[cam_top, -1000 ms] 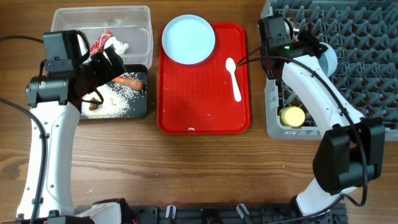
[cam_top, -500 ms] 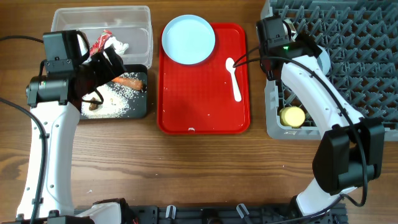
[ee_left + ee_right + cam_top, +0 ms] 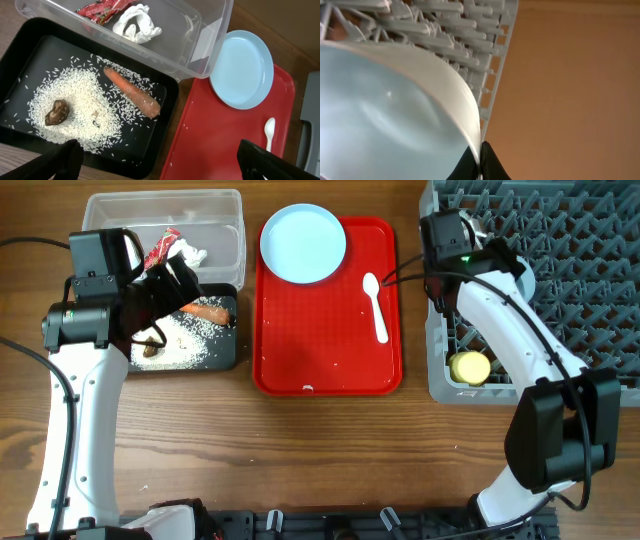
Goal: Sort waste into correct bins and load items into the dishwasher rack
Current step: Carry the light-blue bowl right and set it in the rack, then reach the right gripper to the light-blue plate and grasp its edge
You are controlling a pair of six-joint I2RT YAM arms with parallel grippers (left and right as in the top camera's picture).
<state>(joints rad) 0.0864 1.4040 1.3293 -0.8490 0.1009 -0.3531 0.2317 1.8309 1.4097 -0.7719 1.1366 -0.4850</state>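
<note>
My right gripper will next lower the pale blue bowl back onto the pegs beside the yellow cup (image 3: pixel 470 366) and release the bowl's rim, as that spot is empty.
My left gripper (image 3: pixel 165 157) is open and empty above the black tray (image 3: pixel 228 356), which holds rice (image 3: pixel 75 102), a carrot piece (image 3: pixel 134 92) and a dark lump (image 3: pixel 56 112). The clear tub (image 3: pixel 226 222) behind it holds the red wrapper (image 3: pixel 102 7) and white paper (image 3: pixel 136 25). The pale blue plate (image 3: pixel 303 243) and white spoon (image 3: pixel 377 307) lie on the red tray (image 3: pixel 330 355). My right gripper (image 3: pixel 480 162) is shut on the rim of a pale blue bowl (image 3: pixel 385 115) at the left edge of the grey rack (image 3: pixel 580 240). The yellow cup (image 3: pixel 470 366) sits in the rack.
The red tray lies between the bins and the rack. The rack's upright pegs (image 3: pixel 450 30) stand close behind the bowl. Bare wooden table (image 3: pixel 320 450) runs along the front.
My right arm has shifted slightly to the right over the rack's left edge. The left arm has not moved.
</note>
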